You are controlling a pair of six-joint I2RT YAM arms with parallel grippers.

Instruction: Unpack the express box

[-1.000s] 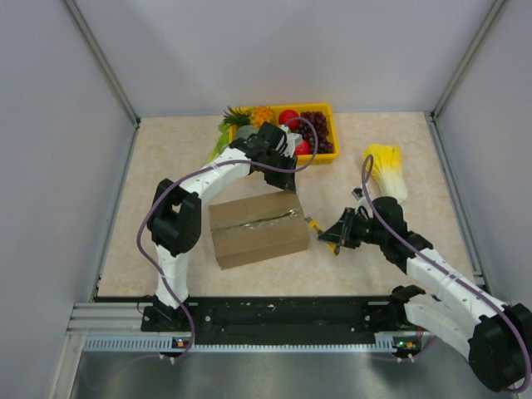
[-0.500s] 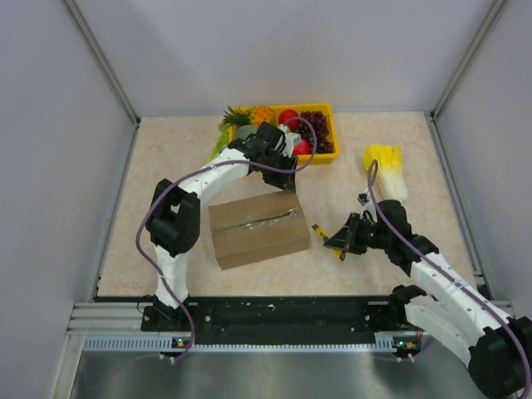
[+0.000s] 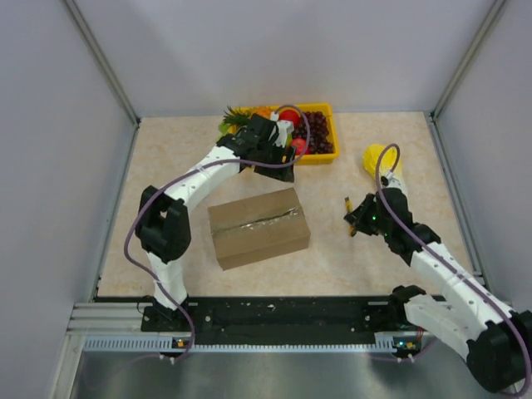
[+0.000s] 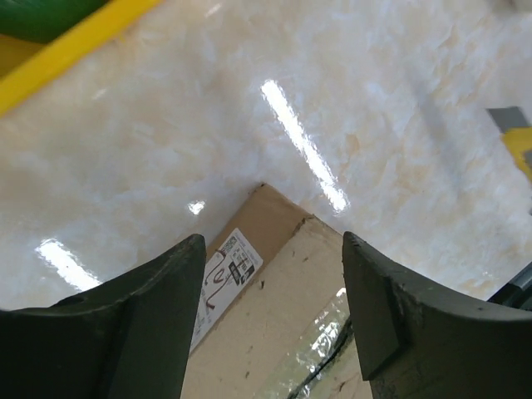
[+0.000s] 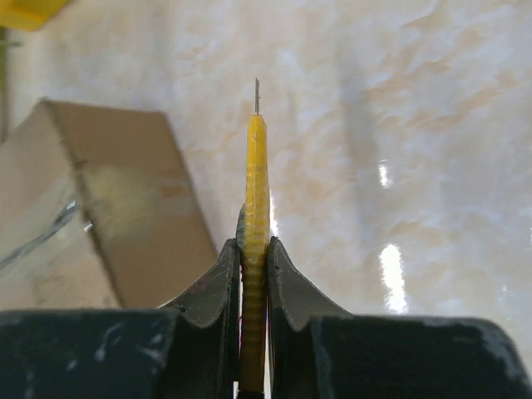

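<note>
My right gripper lowers with the knife (image 5: 256, 191) onto the bare table next, shifting farther from the box, since the box's tape already shows a dark slit.
The express box (image 3: 258, 226), a brown carton with clear tape along its top seam, lies in the middle of the table with its flaps shut. In the left wrist view the box (image 4: 274, 324) shows a white label (image 4: 223, 278) on its side and a dark slit along the tape. My left gripper (image 3: 277, 169) is open and empty, hovering above the box's far right corner (image 4: 273, 241). My right gripper (image 3: 354, 221) is shut on a yellow utility knife (image 5: 256, 191) with its blade out, held right of the box (image 5: 108, 208) and apart from it.
A yellow tray (image 3: 326, 108) of fruit stands at the back, just behind my left wrist; its rim shows in the left wrist view (image 4: 75, 37). A yellow and white bundle (image 3: 378, 158) lies at the right, behind my right arm.
My right gripper has drawn back to the right, away from the box, with the knife. My left gripper has lifted and moved back toward the tray.
</note>
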